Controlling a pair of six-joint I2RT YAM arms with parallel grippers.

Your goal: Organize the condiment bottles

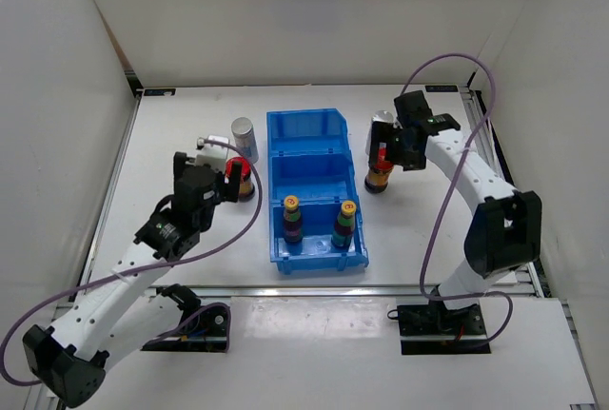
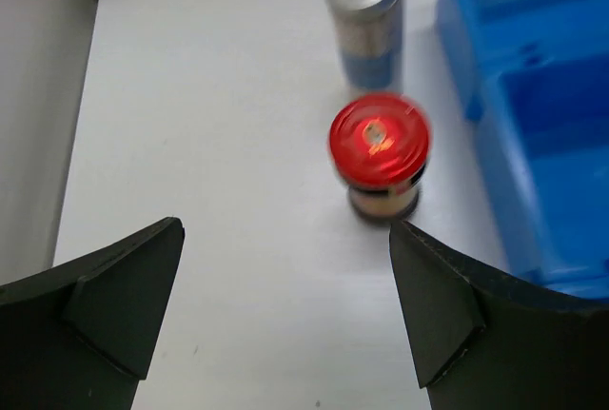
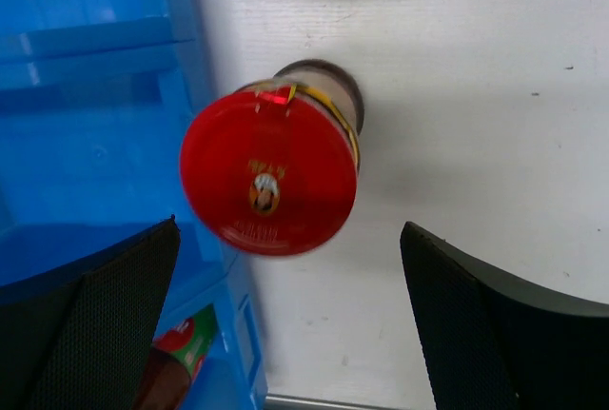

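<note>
My right gripper lowers its open fingers around the red cap (image 1: 383, 159) next, easing toward the bin (image 1: 314, 134), since the cap lies below and nearer the gripper's bin-side finger.
Two slim dark yellow-capped bottles (image 1: 292, 218) (image 1: 345, 223) stand in the near compartment of the blue bin (image 1: 314, 134). One squat red-capped bottle (image 1: 245, 180) stands left of the bin, and a pale silver-topped cylinder (image 1: 244, 137) stands behind it. My left gripper (image 1: 231, 182) is open right beside that red-capped bottle. In the left wrist view the bottle (image 2: 379, 148) stands just ahead of the right finger (image 2: 457, 315), outside the jaws. The other red-capped bottle (image 1: 379, 176) stands right of the bin under my open right gripper (image 1: 385, 155); it shows in the right wrist view (image 3: 269, 174). The second pale cylinder stands behind it, partly hidden by my right gripper.
The bin's middle and far compartments hold nothing. The bin wall shows on the right of the left wrist view (image 2: 533, 96) and on the left of the right wrist view (image 3: 86, 96). White walls enclose the table on three sides.
</note>
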